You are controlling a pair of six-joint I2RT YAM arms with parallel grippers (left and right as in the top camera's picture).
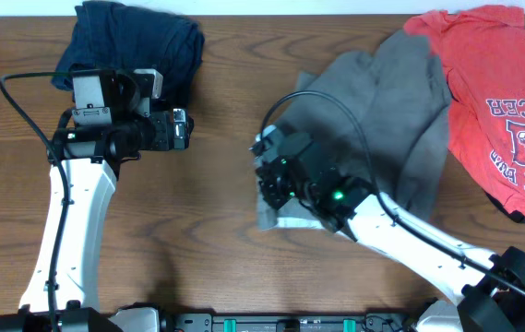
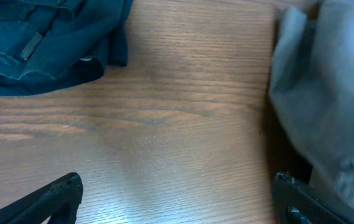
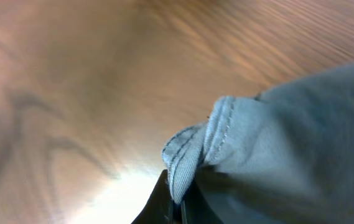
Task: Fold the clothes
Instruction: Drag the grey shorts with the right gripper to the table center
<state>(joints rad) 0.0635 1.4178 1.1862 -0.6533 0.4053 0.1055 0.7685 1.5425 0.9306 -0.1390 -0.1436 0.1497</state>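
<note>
I will pull the shorts' stitched edge back and to the left in the overhead view with my right gripper, over the wood [image 1: 236,103] [image 3: 183,68], because the shorts are still crumpled.
The clothes, grey-khaki shorts [image 1: 400,120], lie crumpled right of the table's middle; they also fill the right side of the left wrist view [image 2: 332,93]. My right gripper [image 1: 271,180] is shut on a stitched edge of the shorts [image 3: 192,152], with the fabric pinched between its fingertips [image 3: 175,202] and lifted off the wood. My left gripper [image 1: 188,129] hovers open over bare table left of the shorts, its fingers [image 2: 52,196] wide apart with nothing between them.
A dark navy denim garment [image 1: 137,41] is bunched at the back left, its edge in the left wrist view [image 2: 46,43]. A red T-shirt with white lettering [image 1: 497,101] lies at the right edge over something dark.
</note>
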